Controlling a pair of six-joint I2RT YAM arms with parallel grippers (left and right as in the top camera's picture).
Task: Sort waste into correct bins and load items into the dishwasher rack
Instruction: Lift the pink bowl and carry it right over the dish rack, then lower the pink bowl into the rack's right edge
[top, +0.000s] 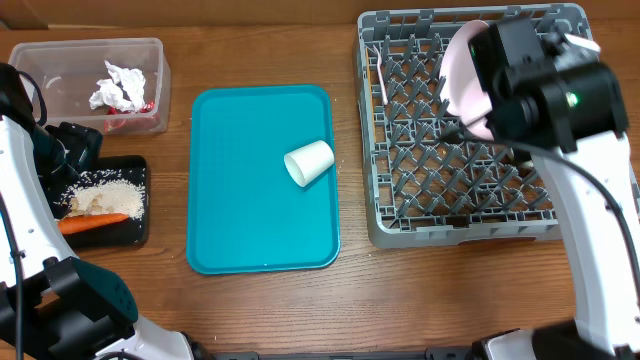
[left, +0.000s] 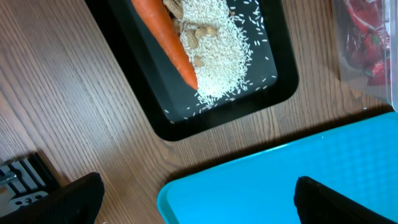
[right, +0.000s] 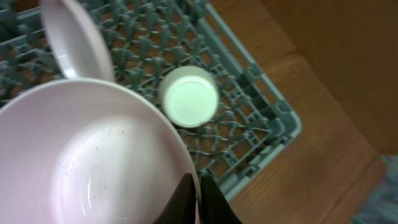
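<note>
My right gripper lowers the dish (right: 87, 155) among the pegs next and releases the dish's rim there. The rack's near corner (right: 249, 134) is empty beside the small white bowl.
My right gripper (right: 199, 190) is shut on the rim of a pale pink bowl-shaped dish (right: 87, 155) and holds it over the grey dishwasher rack (top: 400, 225); the dish also shows in the overhead view (top: 462, 75). In the rack a plate (right: 71, 37) stands on edge and a small white bowl (right: 188, 99) sits among the pegs. A white cup (top: 310, 162) lies on its side on the teal tray. My left gripper (left: 199, 202) is open and empty by the black tray (left: 273, 93), which holds the carrot (left: 168, 43), rice (left: 217, 56) and nuts (left: 193, 40). The clear tub (top: 60, 60) holds tissue (top: 118, 85) and the red wrapper (left: 367, 37).
The flat teal tray (top: 240, 200) lies between the black tray and the rack, to the right of my left gripper. A thin pink utensil (top: 383, 80) stands at the rack's left side. Bare wooden table (top: 350, 310) lies in front.
</note>
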